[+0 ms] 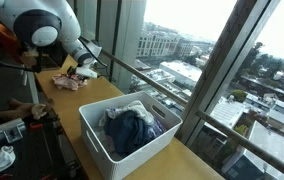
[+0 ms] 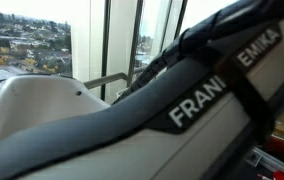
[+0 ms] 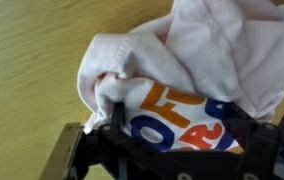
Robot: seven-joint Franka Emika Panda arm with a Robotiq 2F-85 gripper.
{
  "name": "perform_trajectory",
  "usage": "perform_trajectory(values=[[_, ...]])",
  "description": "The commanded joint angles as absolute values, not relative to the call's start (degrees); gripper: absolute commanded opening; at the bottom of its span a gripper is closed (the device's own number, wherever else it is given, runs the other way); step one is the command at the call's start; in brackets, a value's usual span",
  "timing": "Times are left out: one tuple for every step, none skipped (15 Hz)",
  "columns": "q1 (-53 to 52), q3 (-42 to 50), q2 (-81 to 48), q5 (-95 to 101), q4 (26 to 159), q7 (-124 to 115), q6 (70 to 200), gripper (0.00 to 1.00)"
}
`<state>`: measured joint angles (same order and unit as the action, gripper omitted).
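My gripper shifts toward the left in the wrist view next and closes on the bunched white end [image 1: 73, 76] [image 3: 120, 94] beside the orange letters, which lies nearer one open finger.
A crumpled white garment [image 3: 207, 45] with orange, blue and red letters printed on it lies on the wooden table top [image 3: 27, 60]. In the wrist view my gripper [image 3: 182, 125] is down on it, open, with one black finger on each side of the printed fold. In an exterior view the gripper [image 1: 85, 66] sits at the far end of the table over the pale garment [image 1: 69, 83]. In an exterior view the arm's grey link with its Franka Emika lettering [image 2: 212, 95] fills the picture and hides the table.
A white plastic bin [image 1: 94, 138] stands on the table nearer the camera, holding dark blue and white clothes [image 1: 132, 128]. A window wall with a metal rail [image 1: 152, 80] runs along the table's far side. Equipment and my arm [image 1: 12, 108] are at the left.
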<state>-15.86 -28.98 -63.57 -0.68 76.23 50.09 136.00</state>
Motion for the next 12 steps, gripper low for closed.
perform_trajectory(values=[[-16.31,-29.15,-67.47,-1.96,70.39,53.0,132.45,0.75],[-16.49,-28.92,-68.1,-1.9,69.49,53.27,131.92,0.74],[-16.6,-28.74,-68.55,-1.93,68.84,53.42,131.57,0.65],[-16.59,-28.71,-69.06,-2.04,68.06,53.68,131.09,0.58],[-16.53,-28.67,-69.44,-2.1,67.59,53.86,130.89,0.51],[-16.45,-28.68,-69.7,-2.17,67.17,54.02,130.62,0.42],[-16.35,-28.61,-69.97,-2.22,66.7,54.14,130.26,0.36],[-16.25,-28.54,-70.12,-2.28,66.44,54.18,129.99,0.27],[-16.1,-28.46,-70.19,-2.37,66.27,54.21,129.72,0.21],[-16.0,-28.38,-70.19,-2.54,66.11,54.18,129.37,0.15],[-15.02,-29.31,-70.04,-1.68,66.74,53.68,129.34,0.07],[-14.78,-29.03,-69.77,-1.61,66.88,53.58,129.02,0.01]])
